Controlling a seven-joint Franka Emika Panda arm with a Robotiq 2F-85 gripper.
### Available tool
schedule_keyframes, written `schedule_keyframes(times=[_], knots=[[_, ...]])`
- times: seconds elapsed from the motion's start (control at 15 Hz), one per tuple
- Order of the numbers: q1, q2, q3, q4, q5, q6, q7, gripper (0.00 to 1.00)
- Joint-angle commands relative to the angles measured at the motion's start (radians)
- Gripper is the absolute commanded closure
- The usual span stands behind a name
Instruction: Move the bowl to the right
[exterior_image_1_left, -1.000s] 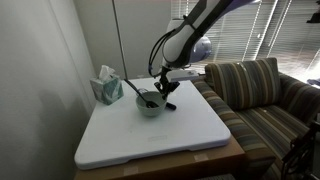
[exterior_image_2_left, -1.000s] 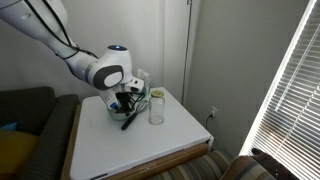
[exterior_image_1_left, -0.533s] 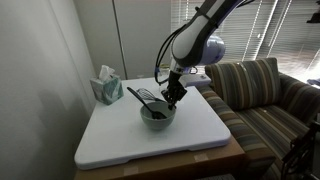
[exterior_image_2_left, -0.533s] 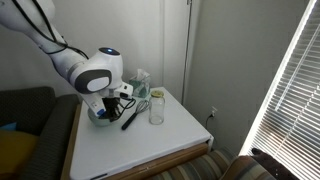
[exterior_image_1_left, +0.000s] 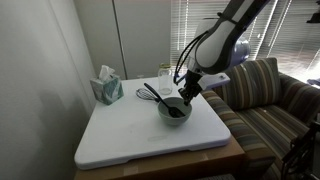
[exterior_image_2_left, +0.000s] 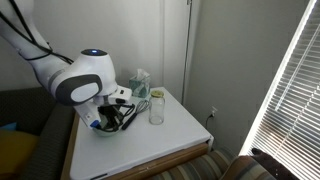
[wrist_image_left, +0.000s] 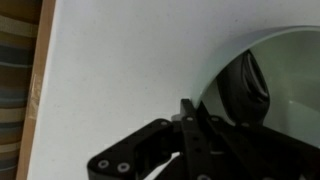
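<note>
My gripper moves the bowl farther away from the glass jar next, where the table is empty, and then releases the bowl's rim.
The pale grey-green bowl (exterior_image_1_left: 173, 111) sits on the white table top (exterior_image_1_left: 130, 130), right of centre. A black utensil (exterior_image_1_left: 152, 93) leans in it, handle sticking out to the left. My gripper (exterior_image_1_left: 185, 93) is shut on the bowl's far right rim. In an exterior view my wrist hides most of the bowl (exterior_image_2_left: 104, 127). In the wrist view the bowl (wrist_image_left: 290, 65) fills the right side, and my finger (wrist_image_left: 190, 115) pinches its rim.
A clear glass jar (exterior_image_1_left: 165, 74) (exterior_image_2_left: 156, 108) stands at the table's back. A tissue box (exterior_image_1_left: 106, 87) is at the back left corner. A striped couch (exterior_image_1_left: 262, 95) adjoins the table's right edge. A wall runs along the left.
My gripper has pulled the bowl with the utensil from the back middle of the table towards the right and front, closer to the couch.
</note>
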Motion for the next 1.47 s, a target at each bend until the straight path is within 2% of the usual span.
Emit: schedule_keyframes(times=[0.0, 0.4, 0.8, 0.93, 1.27, 1.4], knots=[[0.008, -0.054, 0.002, -0.121, 0.007, 0.09, 0.031, 0.99], [-0.056, -0.073, 0.103, -0.166, 0.033, 0.103, 0.013, 0.99], [-0.031, -0.076, 0.094, -0.167, 0.015, 0.093, 0.022, 0.99], [-0.027, -0.075, 0.09, -0.164, 0.015, 0.091, 0.026, 0.69], [-0.033, -0.109, 0.112, -0.153, -0.006, 0.065, -0.009, 0.34], [-0.017, -0.171, 0.121, -0.139, -0.035, -0.001, -0.036, 0.22]])
